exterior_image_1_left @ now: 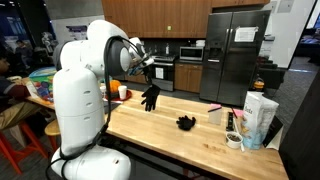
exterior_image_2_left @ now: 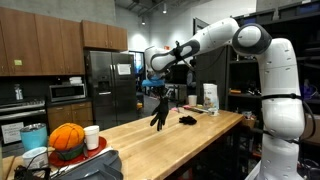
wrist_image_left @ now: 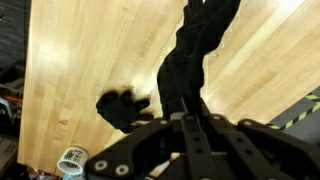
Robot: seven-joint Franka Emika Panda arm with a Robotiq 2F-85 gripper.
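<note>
The bare wood beside the second glove is empty, so next I should move my gripper toward that glove, lower the dangling glove and let it go on that spot.
My gripper (exterior_image_1_left: 150,70) is shut on a black glove (exterior_image_1_left: 150,97) and holds it hanging above the wooden table (exterior_image_1_left: 160,135). Both exterior views show the glove dangling clear of the tabletop (exterior_image_2_left: 158,110). In the wrist view the gripper (wrist_image_left: 190,122) pinches the glove's end and the glove (wrist_image_left: 197,45) stretches away over the wood. A second black glove (exterior_image_1_left: 186,122) lies flat on the table; it also shows in an exterior view (exterior_image_2_left: 187,119) and in the wrist view (wrist_image_left: 122,108).
A white carton (exterior_image_1_left: 258,113), cups (exterior_image_1_left: 233,139) and a pink item (exterior_image_1_left: 213,106) stand at one end of the table. An orange ball (exterior_image_2_left: 67,138) on a red plate and a white cup (exterior_image_2_left: 92,137) sit at the opposite end. A fridge (exterior_image_1_left: 236,55) stands behind.
</note>
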